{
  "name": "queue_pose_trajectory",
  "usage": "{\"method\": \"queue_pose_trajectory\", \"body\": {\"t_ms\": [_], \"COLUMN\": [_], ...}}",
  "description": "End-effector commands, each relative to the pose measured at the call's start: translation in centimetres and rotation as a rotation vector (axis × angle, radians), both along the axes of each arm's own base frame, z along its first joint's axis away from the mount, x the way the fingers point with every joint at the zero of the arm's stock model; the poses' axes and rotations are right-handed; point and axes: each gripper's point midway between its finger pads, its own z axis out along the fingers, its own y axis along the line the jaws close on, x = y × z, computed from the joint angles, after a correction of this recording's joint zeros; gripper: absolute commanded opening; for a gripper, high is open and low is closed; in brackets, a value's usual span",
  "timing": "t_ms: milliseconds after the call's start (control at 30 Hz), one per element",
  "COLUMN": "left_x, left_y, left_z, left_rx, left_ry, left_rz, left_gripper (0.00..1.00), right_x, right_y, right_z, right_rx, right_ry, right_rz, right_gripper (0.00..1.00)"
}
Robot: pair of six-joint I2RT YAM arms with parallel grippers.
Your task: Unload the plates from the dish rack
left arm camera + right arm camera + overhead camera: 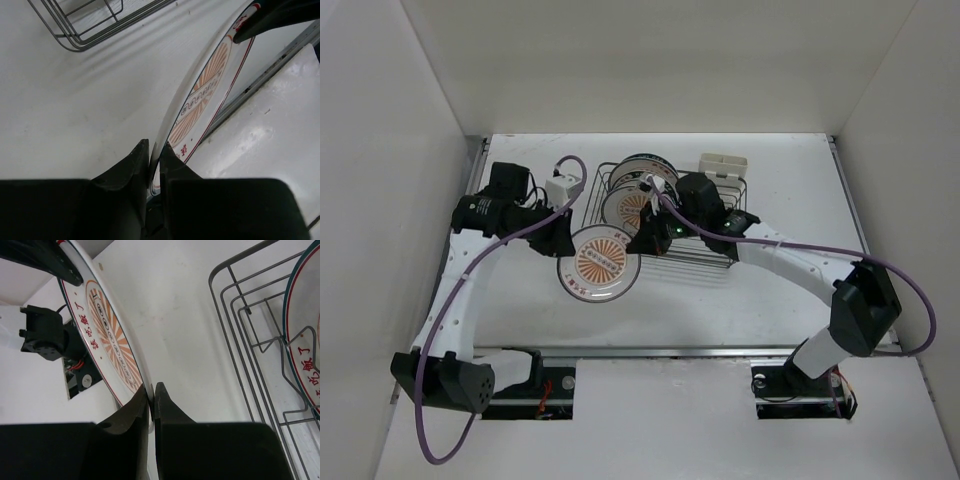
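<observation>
I will next carry the plate with my left gripper to its left in the top view, over bare tabletop below, clear of the rack, then lower and release it.
A white plate with an orange sunburst centre (601, 264) hangs off the table in front of the dish rack's left end. Both grippers grip it at once. My left gripper (564, 244) is shut on its left rim; in the left wrist view the gripper (156, 156) pinches the plate's edge (202, 95). My right gripper (642, 243) is shut on the opposite rim, and in the right wrist view the gripper (152, 393) clamps the plate (107, 335). The dish rack (705, 257) still holds upright plates (632, 195), one with a teal rim (305, 345).
A white caddy (723, 165) is clipped to the rack's far edge. The rack's wire corner (82, 30) lies close to the held plate. White walls enclose the table on three sides. A metal rail (670, 352) runs along the near edge.
</observation>
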Motion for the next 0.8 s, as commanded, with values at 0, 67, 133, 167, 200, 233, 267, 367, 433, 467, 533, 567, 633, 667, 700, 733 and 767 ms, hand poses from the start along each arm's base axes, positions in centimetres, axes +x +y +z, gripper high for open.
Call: {"method": "queue_pose_trajectory", "body": {"t_ms": [0, 67, 133, 167, 200, 233, 267, 367, 433, 467, 533, 567, 633, 667, 700, 733, 767], "left_x": [0.1, 0.2, 0.6, 0.9, 1.0, 1.5, 1.6, 2.1, 2.2, 2.2, 2.1, 1.9, 1.5, 1.6, 1.5, 1.7, 1.7], "left_y": [0.7, 1.5, 2.2, 2.5, 3.2, 3.4, 3.7, 5.1, 6.1, 6.4, 6.9, 7.4, 8.2, 9.2, 9.9, 10.8, 12.1], "left_z": [0.9, 0.8, 0.9, 1.2, 0.8, 1.2, 1.1, 0.9, 0.9, 0.9, 0.8, 0.7, 0.7, 0.5, 0.7, 0.5, -0.2], "left_rx": [0.035, 0.075, 0.102, 0.113, 0.147, 0.149, 0.154, 0.159, 0.153, 0.146, 0.151, 0.154, 0.172, 0.213, 0.237, 0.265, 0.316], "left_ry": [-0.016, -0.026, -0.042, -0.068, -0.06, -0.093, -0.088, -0.083, -0.068, -0.066, -0.063, -0.049, -0.045, -0.051, -0.062, -0.066, -0.06], "left_rz": [0.026, 0.06, 0.109, 0.13, 0.16, 0.179, 0.204, 0.268, 0.31, 0.322, 0.324, 0.343, 0.363, 0.387, 0.412, 0.445, 0.483], "left_gripper": [0.0, 0.0, 0.0, 0.0, 0.0, 0.0, 0.0, 0.0, 0.0, 0.0, 0.0, 0.0, 0.0, 0.0, 0.0, 0.0, 0.0], "right_x": [0.4, 0.9, 1.6, 1.8, 1.9, 2.5, 2.7, 3.7, 4.0, 4.3, 4.8, 6.5, 7.8, 8.7, 10.9, 11.3, 12.0], "right_y": [1.6, 1.5, 1.1, 0.8, 0.5, 0.3, 0.0, -1.3, -2.4, -2.5, -4.0, -5.7, -8.3, -9.8, -12.9, -15.1, -16.8], "right_z": [5.3, 5.0, 5.3, 5.5, 6.1, 5.8, 6.3, 7.9, 8.6, 8.6, 8.4, 8.2, 7.6, 7.3, 6.7, 5.6, 5.2], "right_rx": [0.126, 0.112, 0.101, 0.096, 0.103, 0.086, 0.09, 0.091, 0.086, 0.086, 0.058, 0.027, -0.038, -0.065, -0.109, -0.159, -0.167], "right_ry": [-0.099, -0.1, -0.119, -0.124, -0.129, -0.134, -0.149, -0.169, -0.176, -0.169, -0.139, -0.138, -0.085, -0.07, -0.065, -0.031, -0.005], "right_rz": [0.016, -0.011, -0.066, -0.084, -0.105, -0.144, -0.166, -0.272, -0.336, -0.36, -0.438, -0.542, -0.68, -0.758, -0.907, -0.981, -1.058], "right_gripper": [0.0, 0.02, 0.16, 0.22, 0.38, 0.43, 0.48, 0.61, 0.66, 0.67, 0.69, 0.69, 0.69, 0.69, 0.7, 0.7, 0.7]}}
